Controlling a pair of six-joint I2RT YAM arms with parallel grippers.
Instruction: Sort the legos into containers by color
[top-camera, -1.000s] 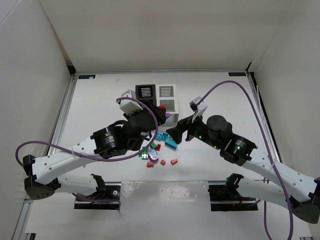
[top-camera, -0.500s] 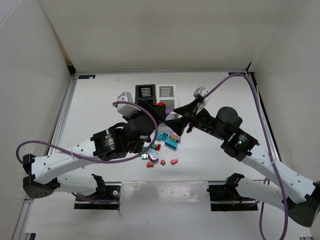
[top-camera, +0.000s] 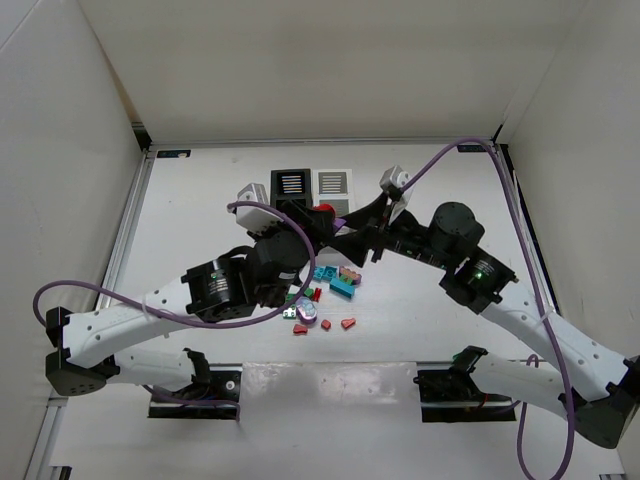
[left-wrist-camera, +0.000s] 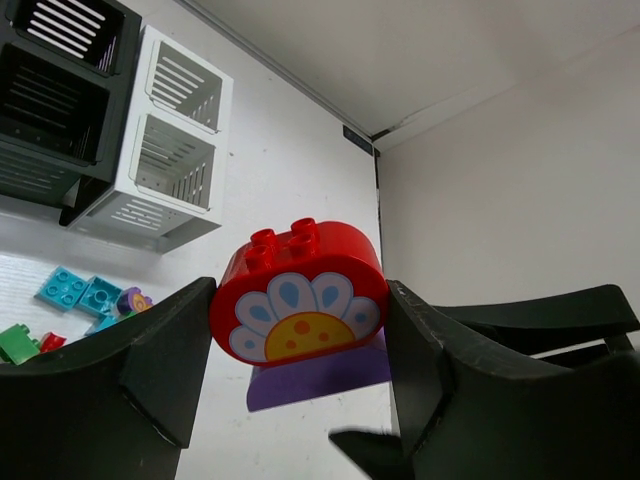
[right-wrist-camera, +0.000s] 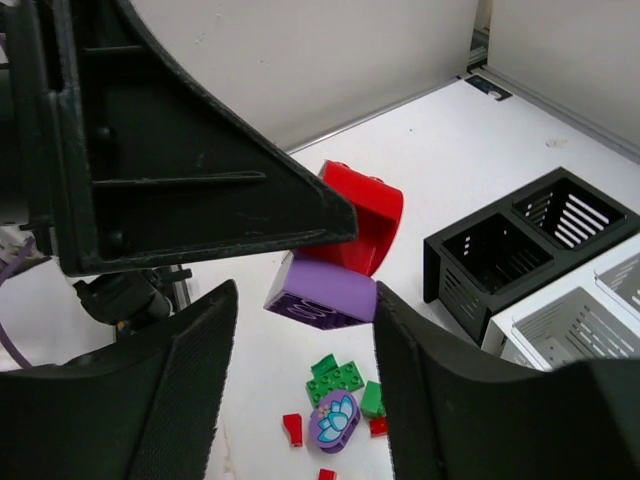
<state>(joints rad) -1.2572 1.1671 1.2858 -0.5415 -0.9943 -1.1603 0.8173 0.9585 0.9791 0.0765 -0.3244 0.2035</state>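
My left gripper needs to swing outward and tilt down over the black container's far section (top-camera: 292, 184) (left-wrist-camera: 72, 28) to release the red lego there, since that section stands open and empty.
My left gripper (left-wrist-camera: 300, 335) is shut on a red lego (left-wrist-camera: 300, 290) printed with a flower, held up in the air. A purple lego (left-wrist-camera: 320, 378) is stuck to its underside. My right gripper (right-wrist-camera: 305, 310) straddles that purple lego (right-wrist-camera: 325, 290). Its right finger is against the brick and its left finger is still a gap away, so it is open. From above, both grippers meet at the red lego (top-camera: 322, 210), just in front of the black container (top-camera: 291, 185) and the white container (top-camera: 333, 183). Several loose legos (top-camera: 330, 285) lie on the table below.
Green, red and teal legos and a purple flower piece (right-wrist-camera: 335, 420) lie scattered under the grippers. The black container (right-wrist-camera: 455, 285) and white container (right-wrist-camera: 560, 345) stand side by side to the right in the right wrist view. White walls enclose the table.
My right gripper swung left and up to the brick pair held by my left gripper, and its jaws narrowed around the purple lego. The left gripper barely moved.
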